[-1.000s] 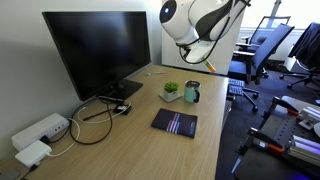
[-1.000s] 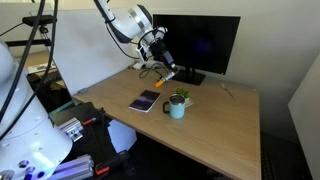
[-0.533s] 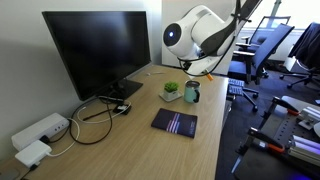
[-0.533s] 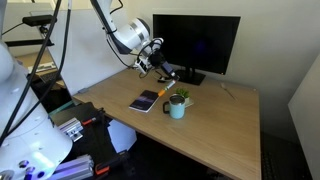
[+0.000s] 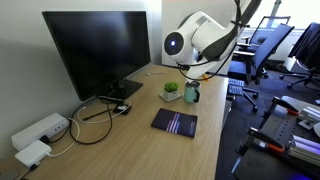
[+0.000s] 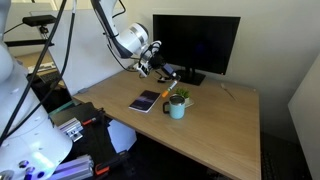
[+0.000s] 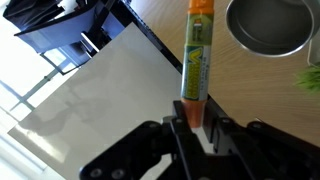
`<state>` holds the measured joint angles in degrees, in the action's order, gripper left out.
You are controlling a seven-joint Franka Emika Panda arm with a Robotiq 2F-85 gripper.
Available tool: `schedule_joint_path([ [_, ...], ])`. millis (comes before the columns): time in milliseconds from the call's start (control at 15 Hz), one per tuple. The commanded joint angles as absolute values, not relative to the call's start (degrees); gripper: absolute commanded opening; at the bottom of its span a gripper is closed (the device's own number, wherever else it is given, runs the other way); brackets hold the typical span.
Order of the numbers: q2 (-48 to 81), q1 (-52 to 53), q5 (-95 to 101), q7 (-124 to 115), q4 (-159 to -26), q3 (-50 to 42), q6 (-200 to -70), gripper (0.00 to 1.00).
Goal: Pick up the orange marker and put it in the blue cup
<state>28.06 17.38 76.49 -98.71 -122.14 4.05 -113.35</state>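
Observation:
The robot's gripper will next move toward the right in the wrist view and down to let go of the marker, because the blue cup's opening (image 6: 177,98) (image 7: 268,24) is below it on that side.
My gripper (image 7: 188,120) is shut on the orange marker (image 7: 197,50), which sticks out straight from between the fingers. In the wrist view the blue cup (image 7: 268,25) lies at the top right, its opening beside the marker's far end. In an exterior view the gripper (image 6: 166,72) holds the marker (image 6: 171,74) in the air just above and beside the cup (image 6: 177,106). In an exterior view the cup (image 5: 192,93) stands on the wooden desk under the gripper (image 5: 190,71); the marker's orange end shows there beside the gripper, just above the cup.
A low green object (image 5: 171,91) stands right next to the cup. A dark notebook (image 5: 174,123) lies on the desk (image 5: 120,150) in front of them. A black monitor (image 5: 95,50) stands behind, with cables and white boxes (image 5: 38,132) beside it. Office chairs (image 5: 268,50) stand past the desk edge.
The arm has come down and moved toward the cup with the marker still in its grip. The cup and other desk items have not moved.

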Motion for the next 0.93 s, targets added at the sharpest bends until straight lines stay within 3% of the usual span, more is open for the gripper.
schedule_joint_path([
  [0,28.66,15.64,80.43,-100.46,-121.22,5.63,-113.32,0.05],
  [867,33.87,14.31,91.6,-108.18,-117.99,5.98,-112.78,0.05],
])
